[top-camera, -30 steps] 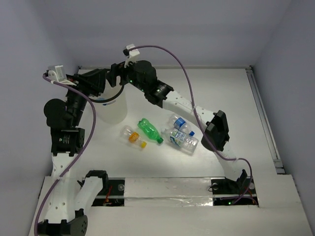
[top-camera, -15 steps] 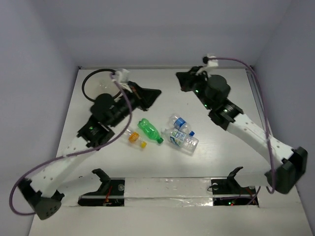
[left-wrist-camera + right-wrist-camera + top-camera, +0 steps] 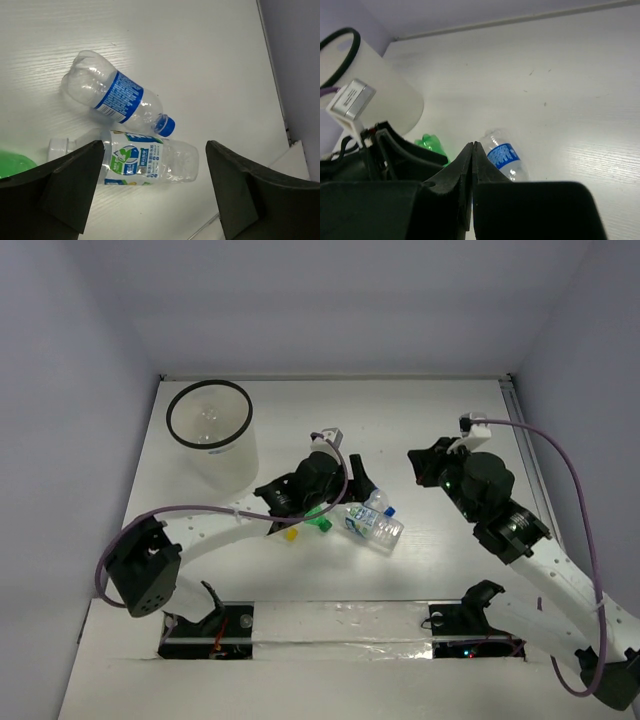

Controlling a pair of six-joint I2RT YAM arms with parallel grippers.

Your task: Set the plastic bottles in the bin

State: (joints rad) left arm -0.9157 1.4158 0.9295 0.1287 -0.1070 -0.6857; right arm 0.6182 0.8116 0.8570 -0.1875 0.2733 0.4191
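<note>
The blue label [image 3: 120, 97] of the blue-capped clear bottle lies free while its cap end crowds the other bottle, so my left gripper will lower open onto the label.
Two clear plastic bottles with blue-white labels lie side by side at mid-table: one with a blue cap [image 3: 112, 92] [image 3: 376, 497] [image 3: 505, 157], the other [image 3: 145, 160] [image 3: 368, 527] nearer the front. My left gripper [image 3: 154, 150] [image 3: 358, 485] hovers open just above them, holding nothing. A green bottle [image 3: 319, 519] [image 3: 12, 166] [image 3: 430, 144] pokes out from under the left arm, and so does a yellow cap [image 3: 292, 535]. The bin [image 3: 228, 465] [image 3: 380, 85] stands at the back left with something clear inside. My right gripper [image 3: 418, 465] [image 3: 472, 146] is shut and empty, to the right of the bottles.
The left arm [image 3: 250, 515] stretches low across the table from the front left over the bottles. A raised rail [image 3: 530, 475] runs along the table's right edge. Walls close in the back and both sides.
The left arm has swung from the bin down over the bottles and opened its jaws. The right arm has pulled back from the bin to the right side and shut.
</note>
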